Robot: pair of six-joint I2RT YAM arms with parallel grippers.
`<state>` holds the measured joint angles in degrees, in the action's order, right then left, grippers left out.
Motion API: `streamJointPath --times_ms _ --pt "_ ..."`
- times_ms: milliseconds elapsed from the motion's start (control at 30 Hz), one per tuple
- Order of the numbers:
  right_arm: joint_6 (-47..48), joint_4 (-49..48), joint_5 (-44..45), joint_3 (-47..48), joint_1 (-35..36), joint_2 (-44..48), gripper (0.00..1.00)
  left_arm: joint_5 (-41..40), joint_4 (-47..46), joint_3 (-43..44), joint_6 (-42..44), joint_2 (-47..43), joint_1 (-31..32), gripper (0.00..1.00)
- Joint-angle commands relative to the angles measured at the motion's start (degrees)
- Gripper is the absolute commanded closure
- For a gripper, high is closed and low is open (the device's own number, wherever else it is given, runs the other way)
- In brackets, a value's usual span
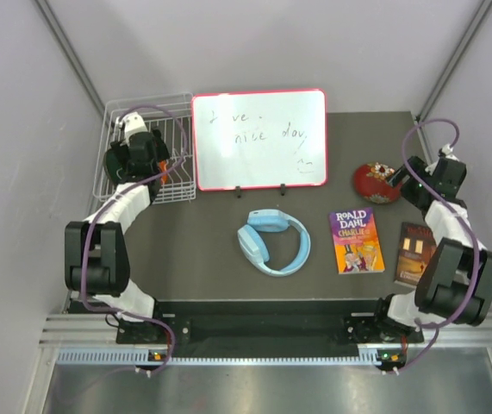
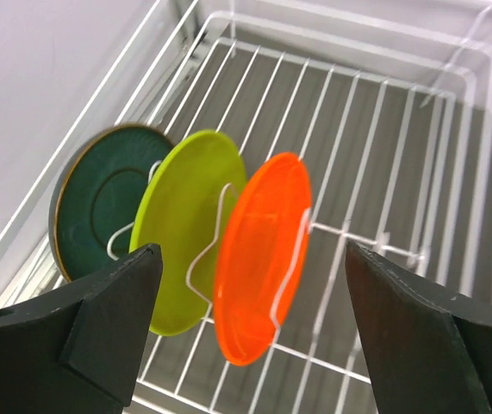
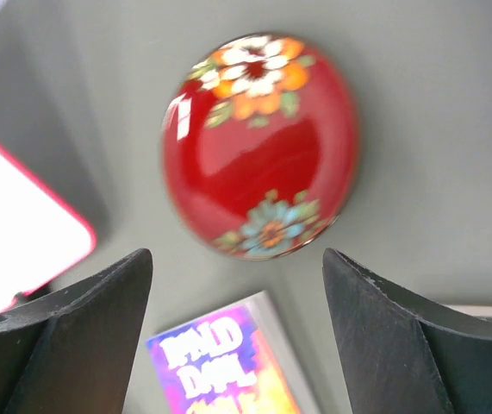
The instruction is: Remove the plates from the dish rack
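Note:
The orange plate [image 2: 258,254] is last in the row, with only the rack's bare wires beyond it. I will move my left gripper down over its near rim [image 2: 222,291] and close it there.
The white wire dish rack [image 1: 121,185] stands at the table's far left; it also shows in the left wrist view [image 2: 383,155]. Three plates stand upright in its tines: a dark green plate [image 2: 99,207], a lime plate [image 2: 185,228] and an orange plate [image 2: 258,254]. My left gripper [image 2: 250,323] is open above the rack, its jaws either side of the orange plate's lower edge without touching. A red flowered plate [image 3: 258,142] lies flat on the table at the right [image 1: 376,182]. My right gripper [image 3: 237,332] is open and empty just above it.
A red-framed whiteboard [image 1: 258,138] stands next to the rack. Blue headphones [image 1: 271,241] lie mid-table. A Roald Dahl book [image 1: 356,239] and a dark book [image 1: 414,252] lie at the right, near the red plate.

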<state>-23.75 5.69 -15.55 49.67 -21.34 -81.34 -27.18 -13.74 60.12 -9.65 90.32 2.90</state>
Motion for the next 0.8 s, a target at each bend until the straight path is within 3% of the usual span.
streamJointPath --times_ms 0,300,433,567,600,633,700,767 --pt "-0.4 -3.4 -2.6 -2.7 1.9 6.7 0.2 -0.7 -3.6 1.7 0.8 3.5 -1.0 0.11" --pt "-1.0 -3.9 -3.6 -8.1 4.8 11.7 0.21 -1.7 -4.6 2.4 -1.9 8.4 -2.3 0.21" --pt "-1.0 -4.7 -3.1 -10.4 5.8 13.3 0.23 -2.6 -5.9 1.3 -2.1 8.6 -2.4 0.31" --pt "-0.7 -4.6 -2.7 -11.2 6.2 12.8 0.24 -2.6 -6.6 0.8 -2.0 8.4 -2.4 0.5" --pt "-0.7 -4.8 -2.6 -11.6 6.3 12.6 0.25 -2.6 -6.7 0.4 -2.0 8.0 -2.4 0.67" --pt "-0.6 -4.9 -2.6 -11.7 6.4 12.5 0.25 -2.4 -6.7 0.4 -2.1 7.9 -2.4 0.73" --pt "-0.8 -5.1 -2.8 -12.2 6.6 12.5 0.25 -2.4 -6.1 0.4 -2.4 8.0 -2.4 0.83" --pt "-0.7 -5.0 -2.8 -12.5 6.8 12.5 0.25 -2.6 -5.7 0.4 -2.7 8.2 -2.4 0.83"
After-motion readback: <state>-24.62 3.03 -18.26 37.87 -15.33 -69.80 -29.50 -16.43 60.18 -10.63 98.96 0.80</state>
